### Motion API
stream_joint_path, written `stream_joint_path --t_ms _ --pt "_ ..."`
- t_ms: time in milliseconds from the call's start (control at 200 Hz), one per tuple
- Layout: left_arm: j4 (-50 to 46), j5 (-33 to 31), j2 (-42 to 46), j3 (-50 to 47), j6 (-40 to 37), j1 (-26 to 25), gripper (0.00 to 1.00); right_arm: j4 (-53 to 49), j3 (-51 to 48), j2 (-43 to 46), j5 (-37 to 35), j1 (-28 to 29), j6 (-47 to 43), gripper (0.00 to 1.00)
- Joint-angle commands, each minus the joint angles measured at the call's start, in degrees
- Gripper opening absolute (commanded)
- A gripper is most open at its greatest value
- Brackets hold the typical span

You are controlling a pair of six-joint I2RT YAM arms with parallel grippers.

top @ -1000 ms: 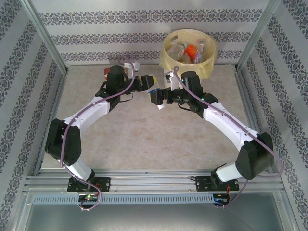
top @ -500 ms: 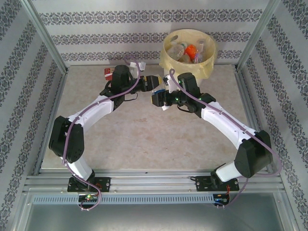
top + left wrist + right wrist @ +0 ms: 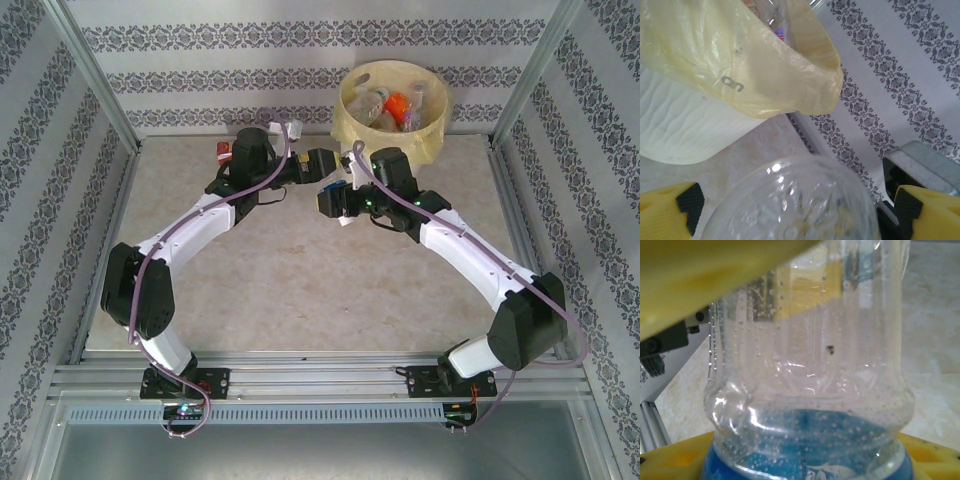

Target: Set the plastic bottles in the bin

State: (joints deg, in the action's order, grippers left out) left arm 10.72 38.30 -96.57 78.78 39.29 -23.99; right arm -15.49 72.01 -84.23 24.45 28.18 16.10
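Note:
The bin's opening (image 3: pixel 390 102) already has bottles in it and is outward of my right gripper, so my right gripper needs to carry the clear plastic bottle outward over it next and let go of it there.
A clear plastic bottle (image 3: pixel 338 185) with a blue label hangs above the table between both grippers, just left of the bin (image 3: pixel 436 140). My right gripper (image 3: pixel 334 202) is shut on it at the blue label; in the right wrist view the bottle (image 3: pixel 810 390) sits in the right gripper (image 3: pixel 807 467). My left gripper (image 3: pixel 322 164) stands open around the bottle's base (image 3: pixel 790 185), its pads (image 3: pixel 690 201) apart from the plastic. The cream bin (image 3: pixel 680 130) with its yellow bag holds several bottles (image 3: pixel 395 105).
A red-labelled bottle (image 3: pixel 222 152) lies on the table behind the left arm, near the back wall. Metal frame rails (image 3: pixel 515 200) border the table on both sides.
The right gripper has closed on the bottle and the left gripper has opened off it. Both grippers have drifted slightly up the view, towards the back wall and the bin.

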Motion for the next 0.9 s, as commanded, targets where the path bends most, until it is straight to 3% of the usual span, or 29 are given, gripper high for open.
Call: stream_joint_path --t_ms 0,115,340,440,719,894 --pt "2.7 -1.3 4.1 1.7 4.9 0.3 1.00 -1.8 2.9 0.0 -1.6 -1.2 -1.3 0.51" --pt "2.3 -5.0 7.2 2.0 6.6 0.3 1.00 -1.6 5.3 0.7 -1.7 -3.3 -1.5 0.51" --pt "-1.4 -25.6 15.1 -6.5 5.9 0.4 0.99 -2.0 11.7 1.1 -6.4 -9.0 -2.4 0.51" --pt "-3.9 -31.5 17.4 -9.3 5.8 0.5 1.00 -3.2 16.1 -0.1 -10.0 -11.3 -3.4 0.52" --pt "-12.1 -39.1 20.0 -10.8 5.3 0.9 0.99 -8.3 31.3 -9.3 -13.5 -18.5 -2.0 0.55" --pt "-14.3 -40.0 20.6 -11.8 5.7 1.5 1.00 -16.3 44.6 -19.3 -14.9 -22.1 -3.5 0.57"
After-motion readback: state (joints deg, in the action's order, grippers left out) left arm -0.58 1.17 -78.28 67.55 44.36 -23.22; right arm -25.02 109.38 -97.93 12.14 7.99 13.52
